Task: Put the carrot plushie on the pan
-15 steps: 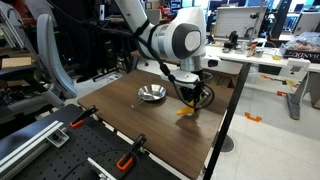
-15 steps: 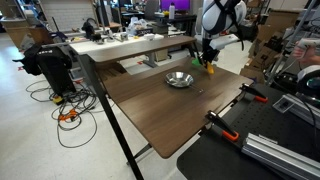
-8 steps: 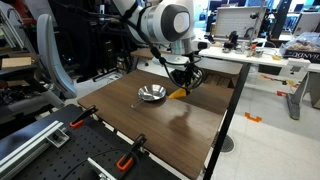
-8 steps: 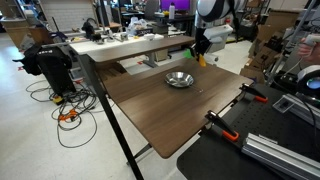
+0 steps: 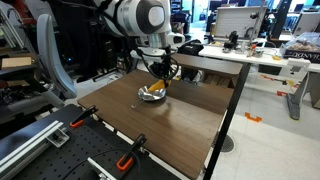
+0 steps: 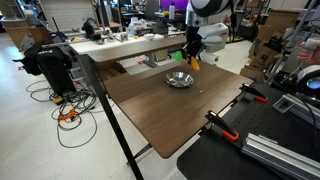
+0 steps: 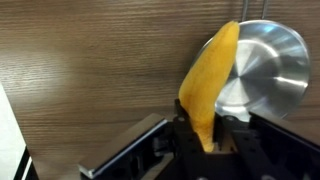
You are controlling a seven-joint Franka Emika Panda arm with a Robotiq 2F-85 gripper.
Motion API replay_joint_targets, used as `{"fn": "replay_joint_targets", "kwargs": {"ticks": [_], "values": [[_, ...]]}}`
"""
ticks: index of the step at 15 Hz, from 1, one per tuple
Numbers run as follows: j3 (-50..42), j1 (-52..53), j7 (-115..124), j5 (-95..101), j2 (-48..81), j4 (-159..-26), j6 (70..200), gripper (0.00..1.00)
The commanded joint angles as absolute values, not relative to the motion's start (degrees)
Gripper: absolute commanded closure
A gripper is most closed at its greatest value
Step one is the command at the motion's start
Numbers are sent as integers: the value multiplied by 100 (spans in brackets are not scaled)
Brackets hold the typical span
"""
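Note:
My gripper moves down and across toward the pan's middle [image 5: 152, 94] [image 7: 260, 70] to open next, since the carrot plushie hangs above the pan's rim, off its middle.
My gripper [image 7: 205, 138] is shut on the carrot plushie [image 7: 208, 85], an orange soft cone that hangs from the jaws; its green tip is hidden in the wrist view. The silver pan [image 7: 265, 65] lies just beyond it in the wrist view, and the plushie overlaps the pan's near rim. In one exterior view the gripper [image 5: 158, 72] [image 6: 191, 55] hovers just above the pan [image 5: 150, 95] [image 6: 180, 80], with the plushie [image 5: 156, 88] [image 6: 194, 63] dangling over it. The pan sits on the dark wooden table [image 5: 170, 125].
Orange-handled black clamps [image 5: 82, 117] [image 5: 128, 155] sit on the black perforated board beside the table, and show in both exterior views [image 6: 222, 126] [image 6: 252, 94]. A light-coloured desk [image 5: 235, 58] with clutter stands behind the table.
The gripper has carried the plushie across the table from beside the pan to right above it.

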State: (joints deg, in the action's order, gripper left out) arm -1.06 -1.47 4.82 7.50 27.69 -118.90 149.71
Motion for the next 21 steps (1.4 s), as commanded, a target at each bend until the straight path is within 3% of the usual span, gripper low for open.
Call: {"fn": "replay_joint_targets", "kwargs": {"ticks": [1,11,12,15,21], "values": [[-33,-42,283,594,2498,-12213,14957,96],[14,148,340,631,2722,-12246,14971,96],[27,148,315,618,2749,-12227,14951,60],[17,163,324,632,2799,-12223,14963,46],[16,146,317,615,2770,-12241,14942,2]]}}
